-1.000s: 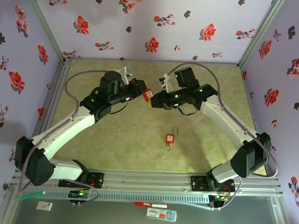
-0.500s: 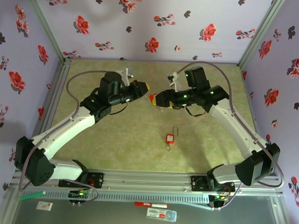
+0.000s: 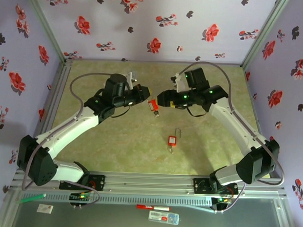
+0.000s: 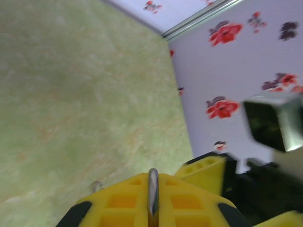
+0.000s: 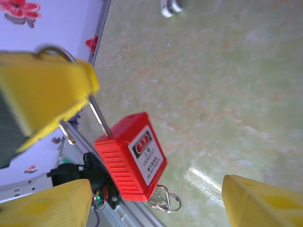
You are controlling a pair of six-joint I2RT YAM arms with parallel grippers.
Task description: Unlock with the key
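Note:
The shackle's short end is out of the lock's body. The left gripper moves back and down to the bare tabletop beside the second padlock next and releases.
A red padlock (image 3: 153, 104) (image 5: 130, 161) hangs in the air by its metal shackle (image 4: 152, 189), and my left gripper (image 3: 143, 95) (image 4: 152, 201) is shut on that shackle. From the bottom of the lock a silver key (image 5: 165, 201) with a ring sticks out. My right gripper (image 3: 160, 99) (image 5: 154, 198) faces the lock from the right. It is open, with its yellow fingers (image 5: 47, 203) wide on both sides of the lock and not touching it. The left gripper's yellow fingers (image 5: 42, 90) show in the right wrist view.
A second red padlock (image 3: 172, 140) with a key lies on the green table (image 3: 218, 86) nearer the front. Flowered walls close in the back and sides. A red pen (image 3: 152, 207) and a card lie on the ledge below the arm bases.
The two grippers drew apart. The right gripper has let go and opened. The padlock now hangs lower from the left gripper, which has dipped a little.

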